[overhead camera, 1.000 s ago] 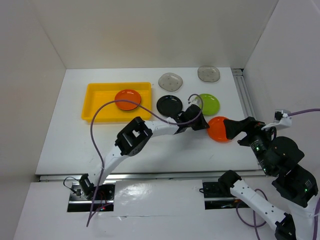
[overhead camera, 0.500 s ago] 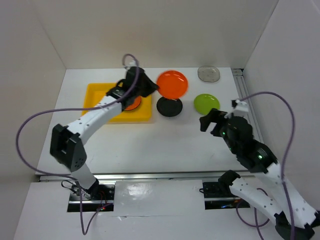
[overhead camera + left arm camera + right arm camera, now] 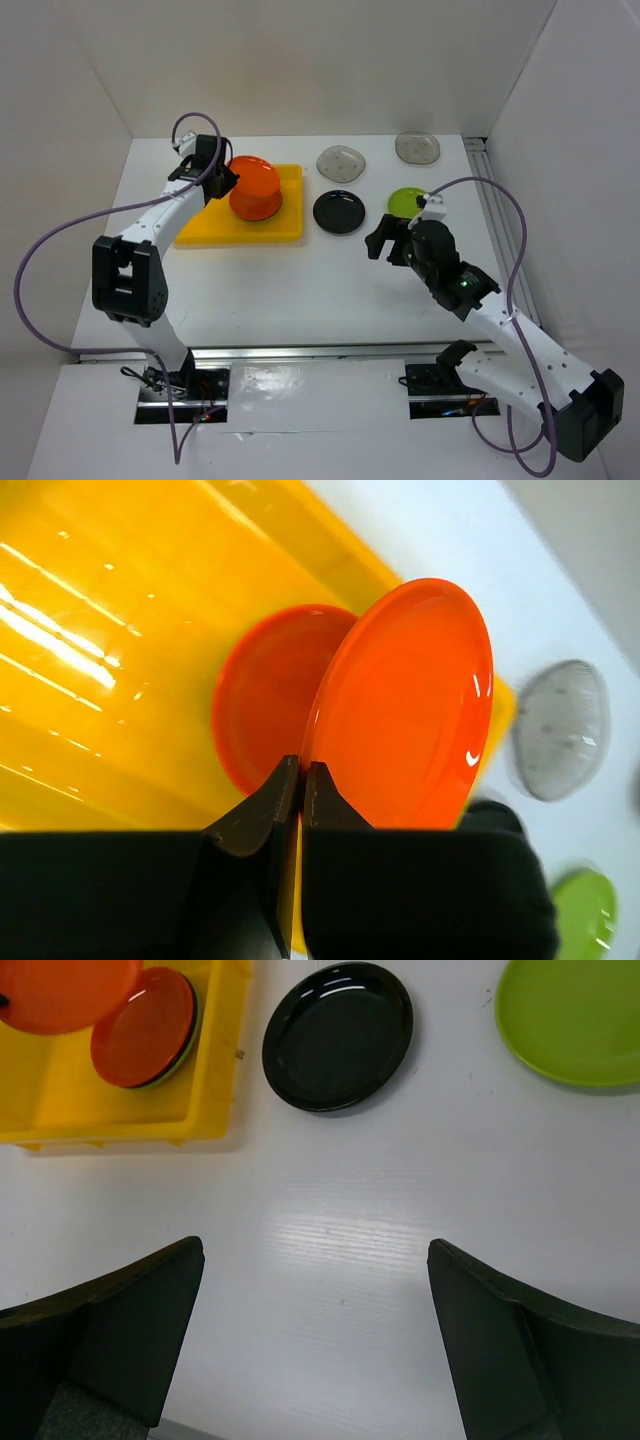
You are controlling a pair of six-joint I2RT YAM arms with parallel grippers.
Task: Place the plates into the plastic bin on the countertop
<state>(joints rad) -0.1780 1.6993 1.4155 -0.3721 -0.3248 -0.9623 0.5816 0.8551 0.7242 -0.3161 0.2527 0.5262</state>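
Note:
The plate in my left gripper still hangs tilted above the second orange plate in the bin. My left gripper should next go down toward that second plate and release the rim of the held plate there.
My left gripper (image 3: pixel 218 180) is shut on the rim of an orange plate (image 3: pixel 256 188) and holds it tilted over the right part of the yellow bin (image 3: pixel 200 228). In the left wrist view, the gripper (image 3: pixel 301 770) pinches that plate (image 3: pixel 410 700) above a second orange plate (image 3: pixel 265 710) lying in the bin (image 3: pixel 100 630). A black plate (image 3: pixel 339 212) sits right of the bin. A lime-green plate (image 3: pixel 408 199) is partly hidden by my right arm. Two grey plates (image 3: pixel 341 162) (image 3: pixel 418 147) lie at the back. My right gripper (image 3: pixel 385 243) is open and empty over bare countertop (image 3: pixel 330 1230).
The right wrist view shows the black plate (image 3: pixel 338 1035), the green plate (image 3: pixel 570 1020), the bin's right end (image 3: pixel 215 1110) and the orange plate in it (image 3: pixel 145 1028). White walls enclose the countertop on three sides. A metal rail (image 3: pixel 490 190) runs along the right edge.
My left gripper has carried the orange plate leftward from beside the green plate to over the bin's right part. My right gripper has moved left and down, still open.

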